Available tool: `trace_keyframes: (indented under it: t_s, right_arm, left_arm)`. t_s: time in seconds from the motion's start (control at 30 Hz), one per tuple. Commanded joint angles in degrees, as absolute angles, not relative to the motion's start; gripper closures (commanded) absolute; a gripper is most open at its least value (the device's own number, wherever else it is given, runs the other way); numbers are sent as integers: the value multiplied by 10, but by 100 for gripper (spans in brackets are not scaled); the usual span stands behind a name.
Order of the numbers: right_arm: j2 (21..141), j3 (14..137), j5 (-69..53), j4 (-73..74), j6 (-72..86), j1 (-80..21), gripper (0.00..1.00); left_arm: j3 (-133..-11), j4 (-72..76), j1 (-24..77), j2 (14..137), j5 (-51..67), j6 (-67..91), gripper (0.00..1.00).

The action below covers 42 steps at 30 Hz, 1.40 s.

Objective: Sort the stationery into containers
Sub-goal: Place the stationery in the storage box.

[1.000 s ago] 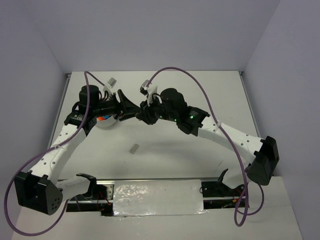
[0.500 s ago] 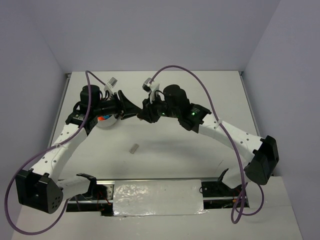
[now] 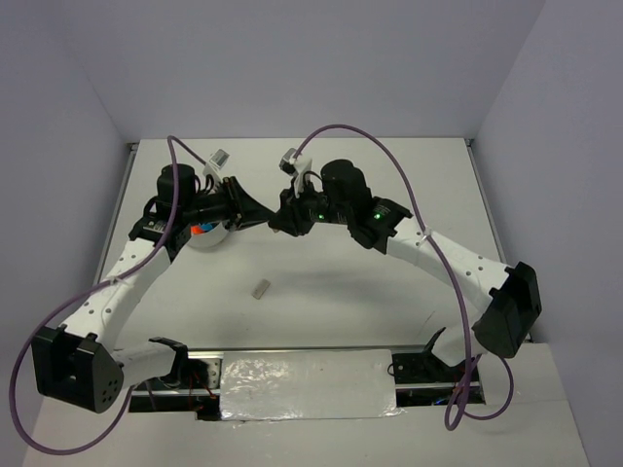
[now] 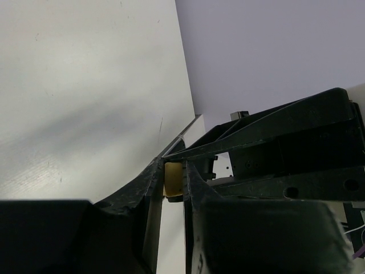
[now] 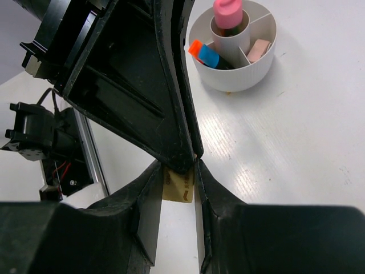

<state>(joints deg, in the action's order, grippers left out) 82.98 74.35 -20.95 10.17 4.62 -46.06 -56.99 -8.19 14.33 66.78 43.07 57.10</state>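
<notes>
My left gripper goes left in the top view next, fingers turning down, over the bowl's empty section beside the orange-cap one (image 3: 198,230), to release the yellow block in the bowl where other stationery is already sorted.
Above the table, my two grippers meet tip to tip over a small yellow block (image 5: 178,188). The right gripper (image 5: 178,171) is shut on it from the right. The left gripper (image 4: 173,171) comes in from the opposite side and is shut on the same yellow block (image 4: 172,181). From above, the left gripper (image 3: 259,221) and right gripper (image 3: 276,222) touch and hide the block. The white divided bowl (image 5: 234,77) holds a pink tube (image 5: 228,11), orange and blue marker caps (image 5: 204,54) and a pinkish block (image 5: 259,49). A grey block (image 3: 260,288) lies on the table.
The bowl (image 3: 207,236) sits under the left arm's wrist, mostly covered by it. Purple cables loop over both arms. A metal rail and a foil-covered plate (image 3: 307,384) run along the near edge between the arm bases.
The left gripper's jaws have closed onto the yellow block that the right gripper holds. Both wrists have edged slightly toward the back of the table.
</notes>
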Motion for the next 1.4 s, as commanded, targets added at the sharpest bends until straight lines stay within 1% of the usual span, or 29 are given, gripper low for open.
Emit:
trace_keyframes:
  t_s: [0.0, 0.03, 0.1, 0.13, 0.17, 0.2, 0.23, 0.33, 0.4, 0.47, 0.6, 0.63, 0.73, 0.87, 0.9, 0.93, 1.03, 1.1, 1.3, 1.37]
  right_arm:
    - [852, 773, -197, 78, 40, -448, 71]
    - [853, 772, -203, 76, 44, -442, 61]
    - [853, 765, -214, 67, 58, -435, 53]
    - [854, 763, -214, 66, 61, -432, 43]
    - [858, 763, -221, 68, 68, -429, 35]
    - [860, 763, -221, 70, 69, -427, 35]
    - [861, 764, -221, 73, 71, -426, 29]
    - [865, 761, -215, 80, 75, -426, 25]
    - [861, 752, -207, 77, 80, -424, 23]
    - [852, 735, -210, 68, 88, -415, 22]
    - [811, 696, -249, 38, 93, -404, 20]
    - [803, 691, -257, 38, 91, -404, 17]
    - [774, 674, -286, 41, 77, -403, 16]
    - [740, 647, -274, 58, 72, -394, 16]
    - [737, 641, -272, 59, 72, -392, 16]
    - [732, 634, -271, 60, 75, -389, 16]
    - [715, 610, -272, 62, 76, -389, 16]
    - [701, 595, -267, 63, 76, -388, 16]
    - [677, 574, -266, 75, 69, -388, 16]
    - [672, 571, -266, 80, 67, -388, 16]
  left_arm:
    - [-592, -60, 160, 665, 519, 570, 100]
    - [-598, -69, 160, 664, 514, 557, 100]
    - [-613, -97, 160, 664, 491, 546, 100]
    - [-620, -107, 160, 662, 481, 533, 100]
    - [-634, -125, 160, 661, 461, 521, 100]
    - [-639, -134, 160, 660, 461, 521, 100]
    - [-642, -139, 159, 659, 441, 517, 100]
    - [-653, -150, 154, 659, 410, 519, 100]
    - [-660, -171, 149, 660, 388, 506, 100]
    - [-674, -198, 135, 660, 339, 493, 100]
    - [-688, -249, 94, 664, 268, 453, 100]
    - [-691, -252, 75, 669, 261, 446, 100]
    - [-715, -281, 46, 687, 219, 414, 100]
    - [-744, -332, 14, 703, 124, 386, 100]
    - [-745, -336, 4, 705, 67, 379, 100]
    - [-741, -336, 2, 705, 40, 375, 100]
    - [-740, -333, -36, 721, -5, 363, 100]
    - [-736, -332, -44, 735, -55, 362, 100]
    - [-708, -300, -72, 770, -84, 380, 100]
    - [-694, -289, -83, 780, -69, 386, 100]
